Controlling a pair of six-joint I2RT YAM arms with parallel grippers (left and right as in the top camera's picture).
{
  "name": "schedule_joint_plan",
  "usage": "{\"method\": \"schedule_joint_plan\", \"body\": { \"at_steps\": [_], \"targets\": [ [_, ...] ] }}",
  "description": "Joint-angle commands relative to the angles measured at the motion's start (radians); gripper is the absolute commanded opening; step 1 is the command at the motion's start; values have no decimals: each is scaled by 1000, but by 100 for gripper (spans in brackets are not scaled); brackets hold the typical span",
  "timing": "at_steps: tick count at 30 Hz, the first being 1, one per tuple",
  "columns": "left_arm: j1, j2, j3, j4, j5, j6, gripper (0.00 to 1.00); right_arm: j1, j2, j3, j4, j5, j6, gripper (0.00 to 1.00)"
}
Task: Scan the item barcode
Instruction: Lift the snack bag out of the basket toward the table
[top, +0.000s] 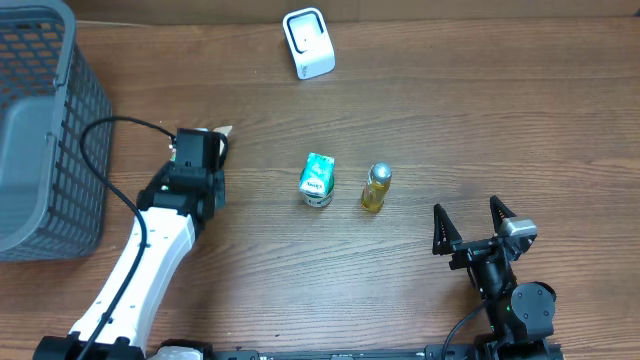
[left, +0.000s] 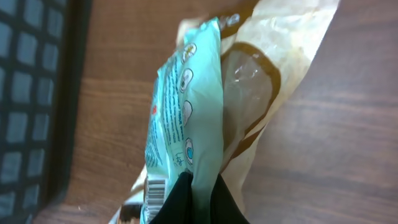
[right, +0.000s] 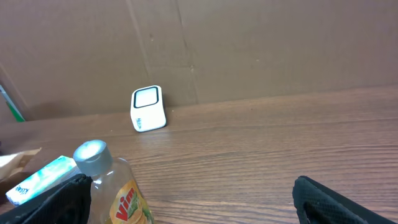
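Observation:
Next, my left gripper eases away from the grey mesh basket and releases the packet (top: 222, 130) on the tabletop. The packet's barcode side is bunched between my fingers.
My left gripper (left: 198, 198) is shut on the lower edge of a mint-green snack packet (left: 186, 112) lying on a separate cream one. A barcode (left: 155, 190) shows on the packet just left of the fingers. In the overhead view this gripper (top: 205, 142) sits left of centre, and only a corner of the cream packet (top: 222, 130) shows. The white barcode scanner (top: 308, 42) stands at the table's far edge, also seen from the right wrist as a white scanner (right: 148, 109). My right gripper (top: 470, 222) stands open and empty at the front right, its jaws spread wide (right: 193, 208).
A green carton (top: 317, 180) and a small yellow bottle (top: 376, 188) with a grey cap stand mid-table; the bottle (right: 115, 186) is close to my right gripper's left finger. A grey mesh basket (top: 45, 130) fills the left side, near my left arm.

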Motion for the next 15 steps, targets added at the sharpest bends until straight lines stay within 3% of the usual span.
{"method": "schedule_joint_plan", "body": {
  "at_steps": [1, 8, 10, 13, 15],
  "targets": [
    [-16, -17, -47, 8, -25, -20, 4, -5, -8, -10, 3, 5, 4, 100],
    [-20, -17, -77, 10, 90, -41, 11, -5, -8, -10, 3, 5, 4, 100],
    [-20, -17, -77, 13, 129, -41, 24, -5, -8, -10, 3, 5, 4, 100],
    [-20, -18, -72, 18, 170, -41, 56, -5, -8, -10, 3, 6, 4, 100],
    [-20, -19, -58, 18, 169, -40, 72, -5, -8, -10, 3, 5, 4, 100]
  ]
}}
